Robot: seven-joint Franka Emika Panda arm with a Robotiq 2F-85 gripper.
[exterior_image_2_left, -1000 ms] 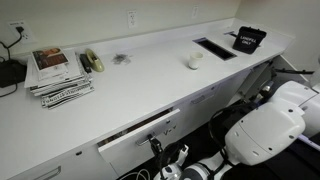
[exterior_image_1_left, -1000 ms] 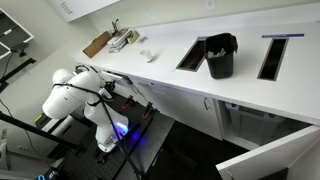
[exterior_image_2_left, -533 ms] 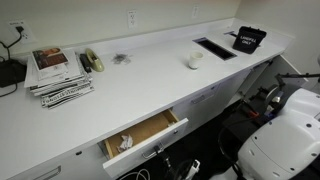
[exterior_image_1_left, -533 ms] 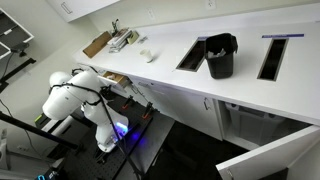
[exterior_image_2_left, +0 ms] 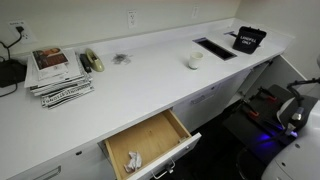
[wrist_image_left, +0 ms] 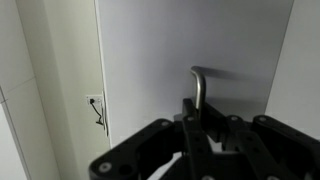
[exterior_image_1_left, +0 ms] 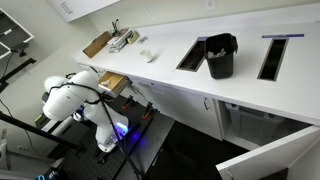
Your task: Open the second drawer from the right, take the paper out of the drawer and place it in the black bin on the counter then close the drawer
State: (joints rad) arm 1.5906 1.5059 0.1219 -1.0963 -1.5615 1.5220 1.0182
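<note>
My gripper is on the drawer's metal handle (exterior_image_2_left: pixel 164 171) (wrist_image_left: pixel 199 91). It will pull the handle a little further back from the counter next, then open its fingers.
The drawer (exterior_image_2_left: pixel 152 139) stands pulled far out below the counter (exterior_image_2_left: pixel 150 70), its tan wooden box showing in both exterior views (exterior_image_1_left: pixel 112 81). A small white wad of paper (exterior_image_2_left: pixel 133 158) lies in the near left corner of the box. In the wrist view my gripper (wrist_image_left: pixel 200 116) is shut on the drawer's metal handle (wrist_image_left: pixel 197 85), against the flat white front panel (wrist_image_left: pixel 180 45). My white arm (exterior_image_1_left: pixel 70 95) reaches in from the left. The black bin (exterior_image_1_left: pixel 221 56) stands on the counter between two dark cut-outs, also visible far off (exterior_image_2_left: pixel 248 40).
A stack of magazines (exterior_image_2_left: pixel 60 72) and a small white object (exterior_image_2_left: pixel 194 60) lie on the counter. A brown board (exterior_image_1_left: pixel 97 44) sits at its far end. Steel-framed slots (exterior_image_1_left: pixel 272 57) flank the bin. A white cabinet door (exterior_image_1_left: pixel 270 155) hangs open low down.
The drawer has slid from barely open to far out, exposing its wooden box and the paper. My arm has drawn back with the handle, and the gripper has stayed shut.
</note>
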